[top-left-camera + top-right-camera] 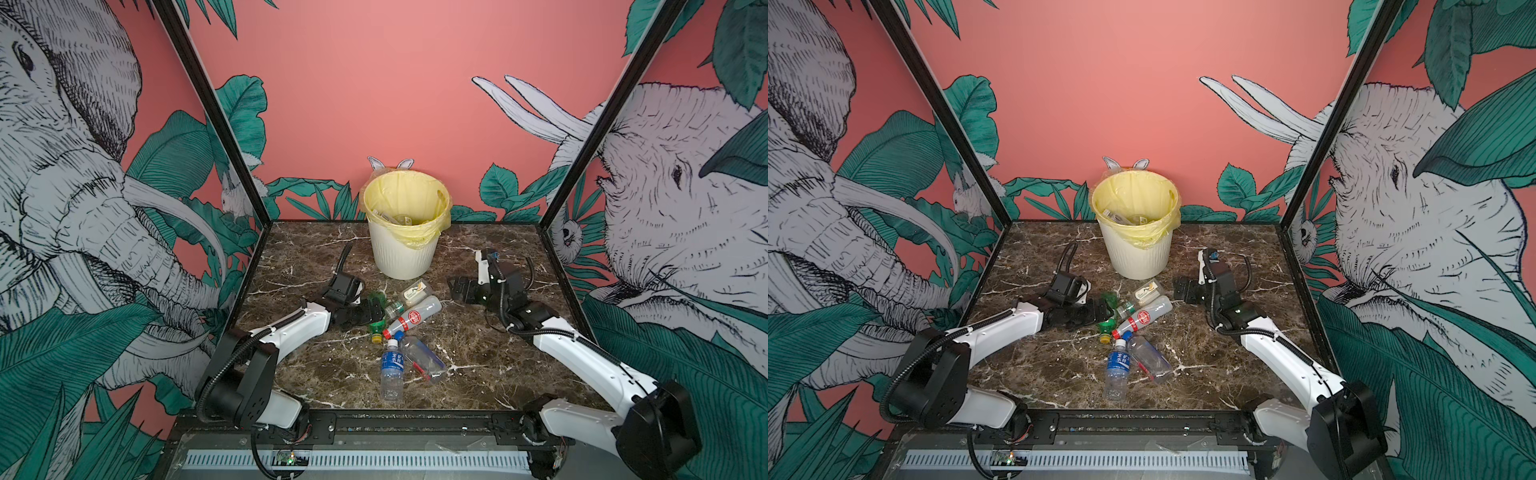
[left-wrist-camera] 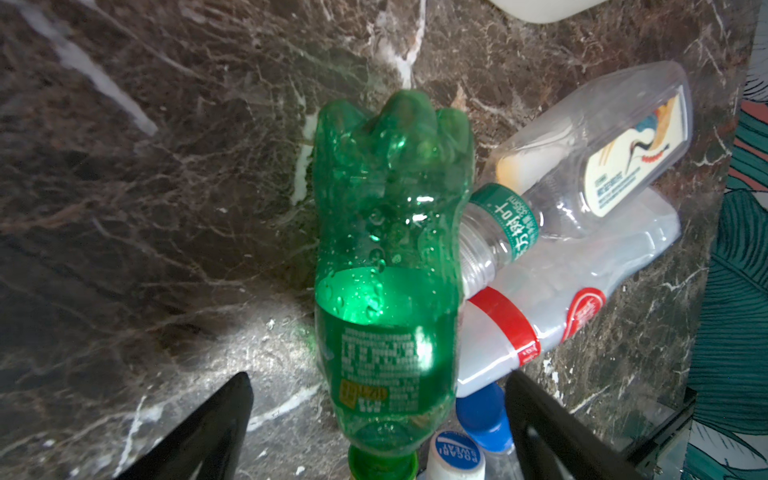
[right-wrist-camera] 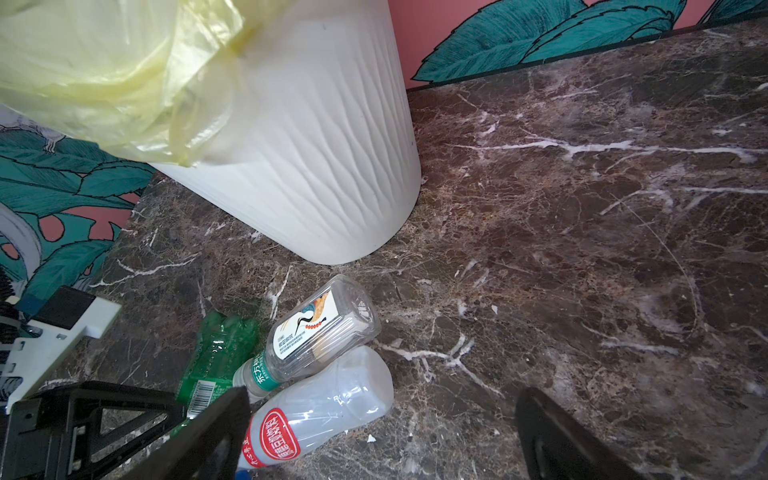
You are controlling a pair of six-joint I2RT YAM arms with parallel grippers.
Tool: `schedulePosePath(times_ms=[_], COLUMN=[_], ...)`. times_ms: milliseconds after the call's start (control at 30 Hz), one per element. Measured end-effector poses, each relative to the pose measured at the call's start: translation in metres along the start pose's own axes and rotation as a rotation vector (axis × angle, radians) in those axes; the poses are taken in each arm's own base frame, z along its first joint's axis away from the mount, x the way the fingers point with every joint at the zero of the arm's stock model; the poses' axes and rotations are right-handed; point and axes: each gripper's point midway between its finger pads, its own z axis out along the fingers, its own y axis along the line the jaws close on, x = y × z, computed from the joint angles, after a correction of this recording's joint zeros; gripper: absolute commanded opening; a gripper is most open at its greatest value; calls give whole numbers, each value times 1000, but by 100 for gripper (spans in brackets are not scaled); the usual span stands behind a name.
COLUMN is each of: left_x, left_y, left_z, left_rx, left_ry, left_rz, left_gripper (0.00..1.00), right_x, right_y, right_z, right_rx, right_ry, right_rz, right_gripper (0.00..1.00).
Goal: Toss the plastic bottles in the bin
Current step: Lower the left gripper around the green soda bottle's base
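My left gripper needs to go down next over the labelled middle of the green bottle and close there, since its open fingers already straddle the bottle with gaps.
A green bottle [image 2: 390, 257] lies on the marble table between the fingers of my left gripper [image 2: 378, 376], which is open, with a gap on each side. In both top views that gripper [image 1: 374, 311] sits at the left of a pile of bottles. Against the green bottle lie a clear bottle with a crane label [image 1: 415, 292] and a milky bottle with a red label [image 1: 413, 316]. Nearer the front lie a blue-labelled water bottle [image 1: 392, 370] and a clear blue-capped one [image 1: 424, 357]. The bin [image 1: 403, 253] stands behind, some bottles inside. My right gripper [image 1: 457, 289] hangs open and empty.
The dark marble table [image 1: 478, 345] is boxed in by painted walls on three sides and a black rail along the front. The bin's yellow bag [image 3: 124, 83] hangs over its rim close to my right wrist. Bare marble lies under the right gripper [image 3: 382, 390].
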Motion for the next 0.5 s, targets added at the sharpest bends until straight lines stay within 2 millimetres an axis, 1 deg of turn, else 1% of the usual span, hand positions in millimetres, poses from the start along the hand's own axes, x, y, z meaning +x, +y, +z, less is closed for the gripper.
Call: schedulePosePath(times_ms=[100, 500], left_x=[0, -5], left_y=[0, -3], left_z=[3, 24], left_rx=[-4, -15], left_ry=[4, 34], left_rz=[5, 21], left_gripper=[91, 84], right_x=[0, -2], right_y=[0, 0], right_z=[0, 1], right_rx=[-2, -9], right_ry=[0, -5], right_rz=[6, 18], right_gripper=[99, 99])
